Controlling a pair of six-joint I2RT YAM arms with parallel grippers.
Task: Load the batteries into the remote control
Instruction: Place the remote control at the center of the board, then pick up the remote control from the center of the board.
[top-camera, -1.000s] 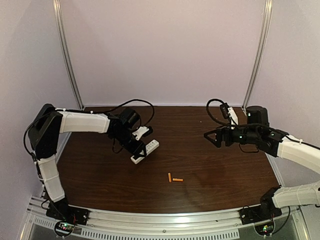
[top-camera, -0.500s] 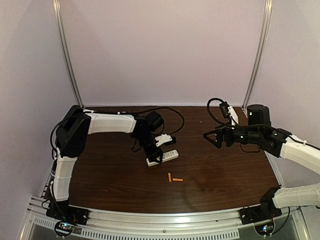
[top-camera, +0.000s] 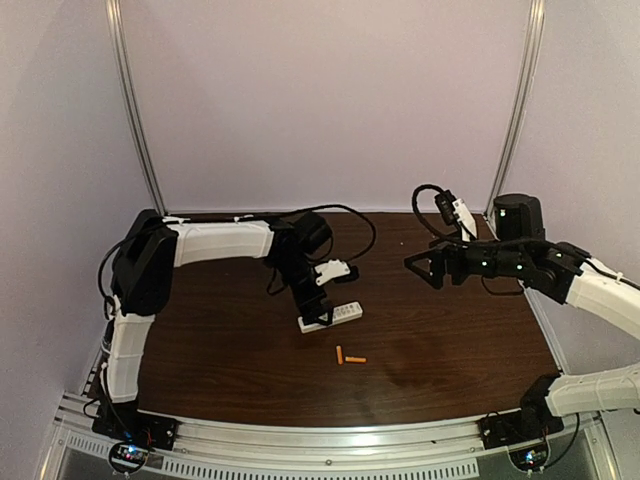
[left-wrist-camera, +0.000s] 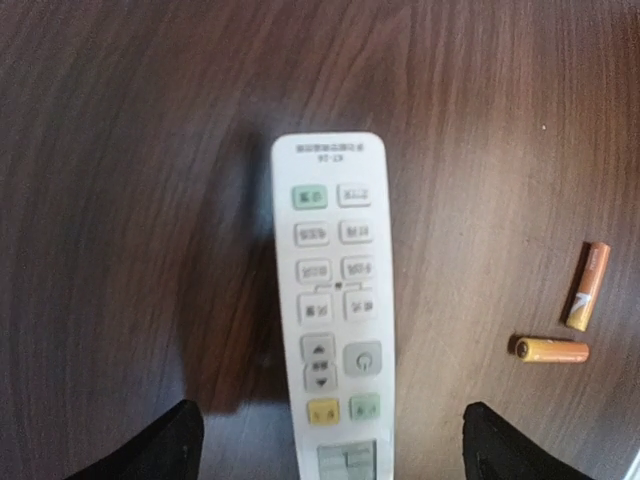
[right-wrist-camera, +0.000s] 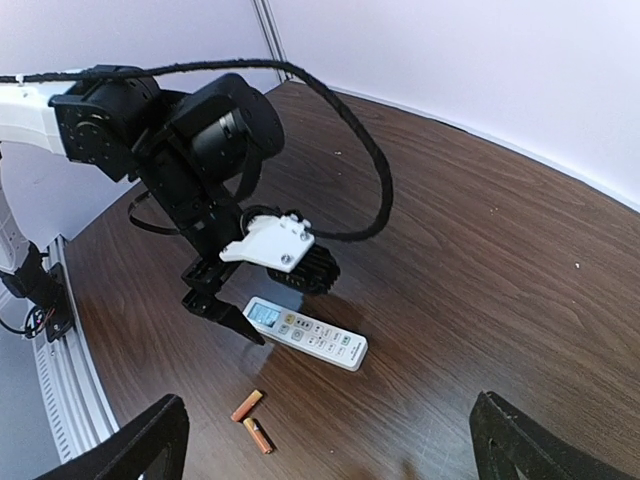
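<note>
The remote lies flat below, so my right gripper will go to the left in the top view, tip downward and lower astride the remote's coloured buttons.
The white remote control (top-camera: 335, 314) lies flat on the dark table, buttons up (left-wrist-camera: 335, 300), its small screen end toward my left gripper (left-wrist-camera: 335, 452). That gripper is open, and its black fingertips (left-wrist-camera: 172, 445) stand wide on either side of the screen end without touching it. Two orange batteries (top-camera: 340, 354) (top-camera: 356, 359) lie loose on the wood just in front of the remote, forming a rough L (left-wrist-camera: 587, 286) (left-wrist-camera: 552, 350). My right gripper (top-camera: 415, 267) hovers open and empty at the right, well above the table. It looks across at the remote (right-wrist-camera: 307, 334) and batteries (right-wrist-camera: 247, 404).
A black cable (right-wrist-camera: 360, 130) loops from the left wrist over the table behind the remote. Metal uprights (top-camera: 135, 110) (top-camera: 518, 105) stand at the back corners, with pale walls behind. An aluminium rail (top-camera: 330, 445) runs along the near edge.
My left arm swung the remote rightward toward the table's centre, laid it down and opened its jaws off it. My right gripper rose slightly.
</note>
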